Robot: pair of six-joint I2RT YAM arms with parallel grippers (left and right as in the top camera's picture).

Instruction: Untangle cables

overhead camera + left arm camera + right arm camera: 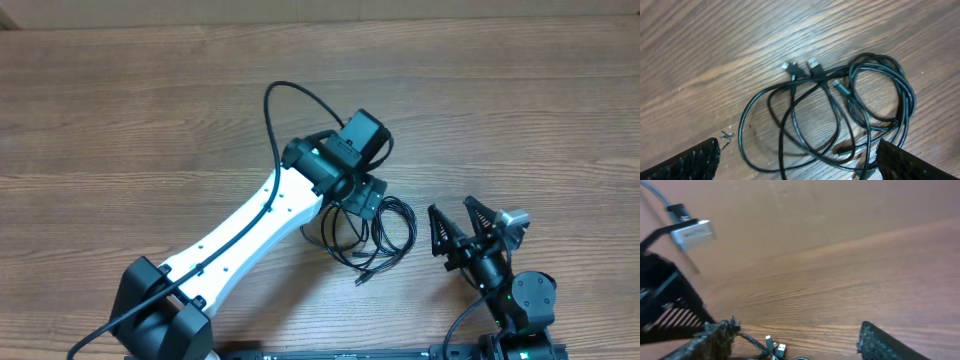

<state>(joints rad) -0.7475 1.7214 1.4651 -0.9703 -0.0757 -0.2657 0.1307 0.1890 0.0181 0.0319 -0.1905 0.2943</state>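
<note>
My left gripper should next move down and to the right in the overhead view, onto the edge of the coiled loops by the plugs, because parts of the cables bunch there.
The cables [375,240] lie as a tangle of thin black loops on the wooden table, just right of centre. In the left wrist view the cables [850,110] fill the middle, with three small plugs [812,64] side by side at the top of the tangle. My left gripper [797,147] hangs open right above the loops, its dark fingers [690,162] far apart and nothing gripped. My right gripper [450,207] stands open to the right of the tangle. In its own view the right gripper [796,332] holds nothing, and the plug ends [775,347] lie low beside its left finger.
The white left arm [250,225] stretches from the bottom left to the table's centre, with its own thick black wire [280,110] arching above the wrist. The left wrist's camera block [690,232] shows at the upper left of the right wrist view. Bare wood table [120,120] lies all around.
</note>
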